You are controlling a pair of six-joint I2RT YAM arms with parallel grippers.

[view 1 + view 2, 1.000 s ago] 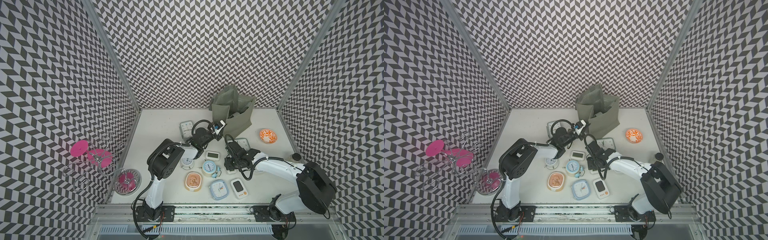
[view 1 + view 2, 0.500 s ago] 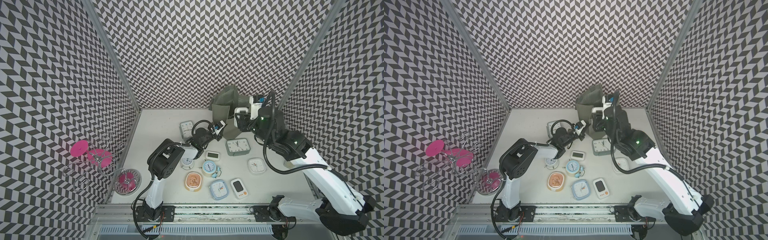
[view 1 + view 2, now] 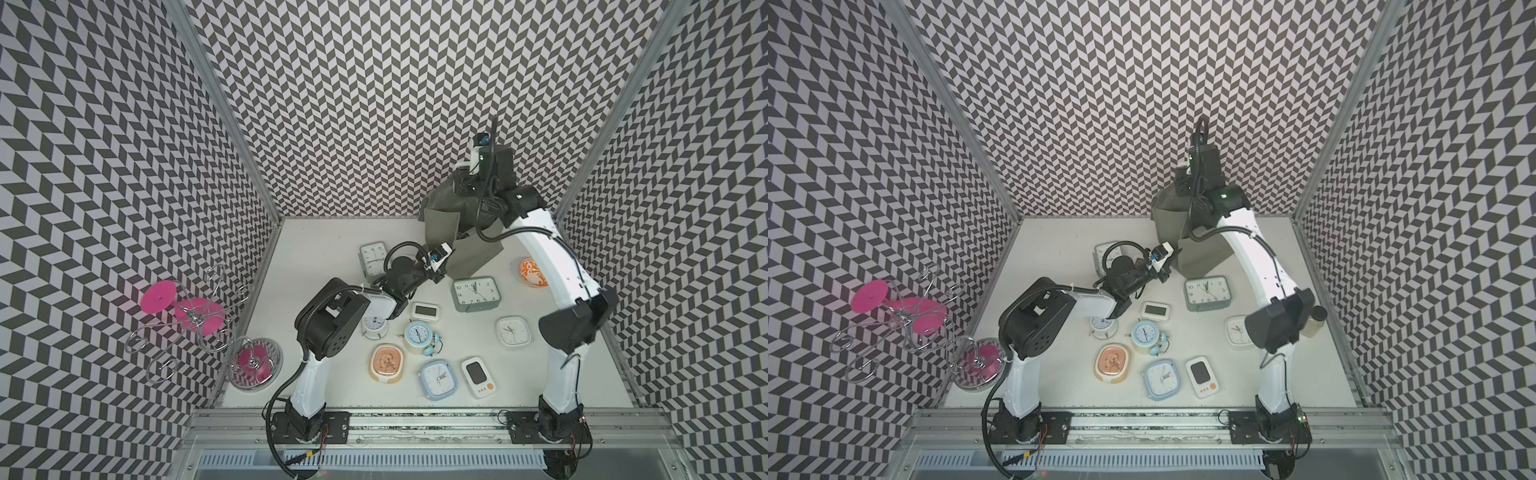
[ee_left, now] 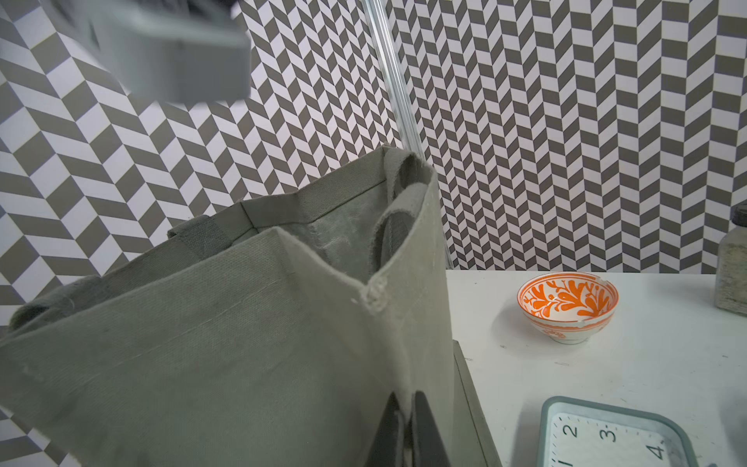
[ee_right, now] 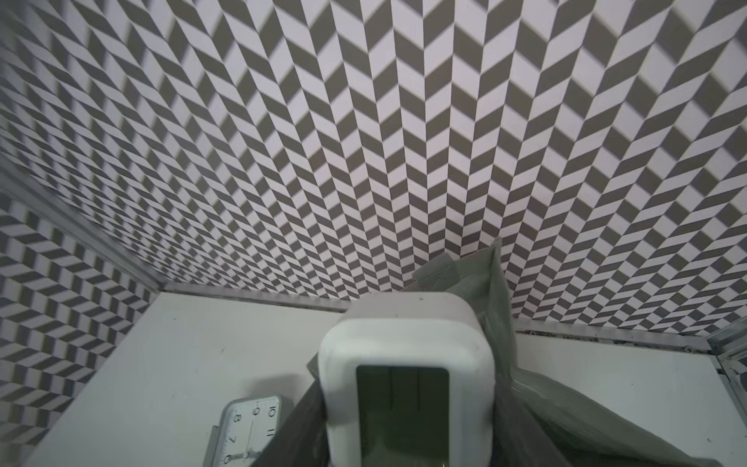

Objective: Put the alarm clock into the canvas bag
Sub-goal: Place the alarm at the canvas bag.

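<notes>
I should next lower the alarm clock in my right gripper deep between the sides of the canvas bag and let it go inside, because the opening of the canvas bag is below it.
The canvas bag stands grey-green and open-mouthed at the back of the table. My left gripper is shut on the bag's front wall, low near a corner; in a top view it sits at the bag's foot. The alarm clock, a white digital one with a dark screen, is held in my right gripper. The right arm is raised, and its wrist hangs over the bag's mouth. Bag fabric shows just behind the clock. In both top views the clock is partly hidden by the gripper.
Several other clocks lie on the table, among them a large grey one, a white square one and a blue twin-bell one. An orange bowl sits right of the bag and a jar further right. A pink wire stand is left.
My right arm has risen from the table's middle with the white clock, passed beside the bag, and now hangs above its mouth. The left arm has not moved.
</notes>
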